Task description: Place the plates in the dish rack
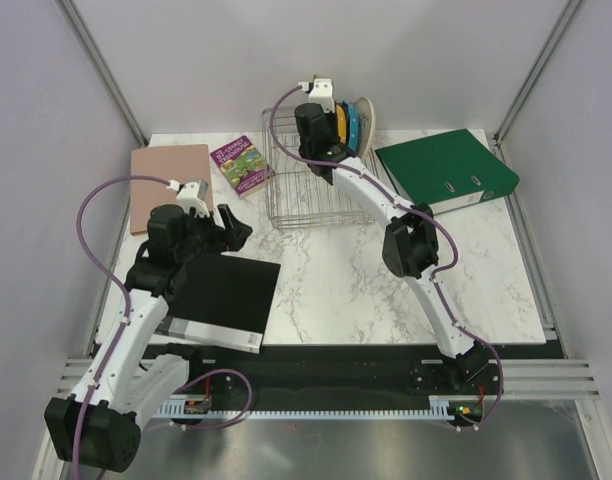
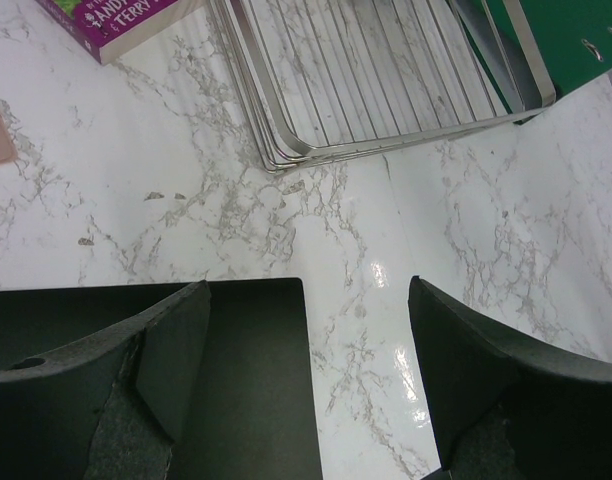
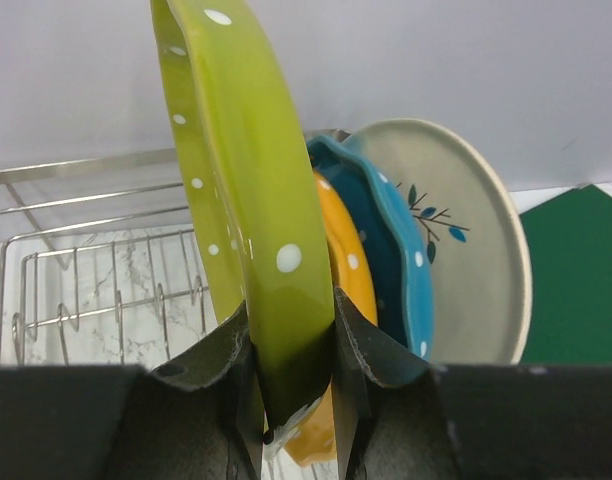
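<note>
My right gripper moves down into the rack (image 1: 304,190) next and opens beside the orange plate. The green plate is still held above the rack's wires beside that plate.
The dish rack (image 1: 304,190) stands at the back middle of the table, its wire prongs (image 3: 86,270) showing in the right wrist view. My right gripper (image 3: 291,310) is shut on the rim of the green plate (image 3: 236,180), which it holds on edge above the rack's middle. Just right of the green plate stand the orange plate (image 3: 351,270), the blue plate (image 3: 391,240) and the cream plate with a leaf sprig (image 3: 471,250), all upright. My left gripper (image 1: 231,228) hangs open and empty in front of the rack (image 2: 386,80), over the corner of a black book (image 2: 256,400).
A green binder (image 1: 446,170) lies to the right of the rack. A purple book (image 1: 241,165) and a tan board (image 1: 166,185) lie to its left. The black book (image 1: 226,295) rests on a white one at the front left. Grey walls close in the table.
</note>
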Motion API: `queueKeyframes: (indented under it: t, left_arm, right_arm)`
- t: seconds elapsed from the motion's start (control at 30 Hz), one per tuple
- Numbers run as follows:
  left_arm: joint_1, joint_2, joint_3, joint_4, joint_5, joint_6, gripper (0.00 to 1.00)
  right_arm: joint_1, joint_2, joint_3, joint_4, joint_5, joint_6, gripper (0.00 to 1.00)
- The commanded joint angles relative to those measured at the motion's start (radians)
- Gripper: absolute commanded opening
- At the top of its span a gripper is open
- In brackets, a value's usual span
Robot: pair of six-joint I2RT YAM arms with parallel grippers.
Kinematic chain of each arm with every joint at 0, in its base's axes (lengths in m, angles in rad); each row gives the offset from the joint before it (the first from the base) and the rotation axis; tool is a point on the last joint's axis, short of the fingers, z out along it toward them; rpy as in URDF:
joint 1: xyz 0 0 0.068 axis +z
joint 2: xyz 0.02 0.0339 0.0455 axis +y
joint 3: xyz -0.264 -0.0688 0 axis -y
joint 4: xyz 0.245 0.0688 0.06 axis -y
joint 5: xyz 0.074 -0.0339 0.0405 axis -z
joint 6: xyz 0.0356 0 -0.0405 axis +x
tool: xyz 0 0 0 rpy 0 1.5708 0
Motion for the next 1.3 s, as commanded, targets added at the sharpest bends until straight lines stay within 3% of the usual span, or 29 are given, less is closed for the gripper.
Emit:
queueKeyframes:
  t: [0.0,0.67,0.8,0.9,0.93,1.0,1.1,1.27]
  left_arm:
    - [0.006,0.002,0.01,0.045,0.023,-0.028,0.87]
    - [0.02,-0.016,-0.02,0.039,0.036,-0.042,0.87]
    - [0.025,-0.021,-0.023,0.035,0.042,-0.042,0.88]
    - [0.025,-0.021,-0.024,0.038,0.043,-0.043,0.91]
    - [0.025,-0.021,-0.026,0.038,0.045,-0.043,0.94]
    - [0.025,-0.013,-0.02,0.045,0.045,-0.04,1.0]
    - [0.025,0.002,-0.004,0.055,0.042,-0.028,1.0]
    - [0.025,0.037,0.032,0.098,0.036,-0.014,1.0]
  right_arm:
    - [-0.016,-0.047,0.063,0.196,0.083,-0.034,0.0]
    - [0.015,-0.009,-0.059,0.029,0.009,0.005,0.0]
    - [0.015,-0.023,-0.066,0.018,0.008,0.001,0.23]
    - [0.015,-0.055,-0.069,0.019,-0.001,-0.005,0.32]
    - [0.016,-0.067,-0.074,0.016,-0.009,-0.01,0.44]
    - [0.018,-0.111,-0.098,0.019,-0.021,-0.03,0.6]
    - [0.03,-0.197,-0.17,0.035,-0.058,-0.088,0.79]
    - [0.073,-0.346,-0.287,0.041,-0.101,-0.152,0.95]
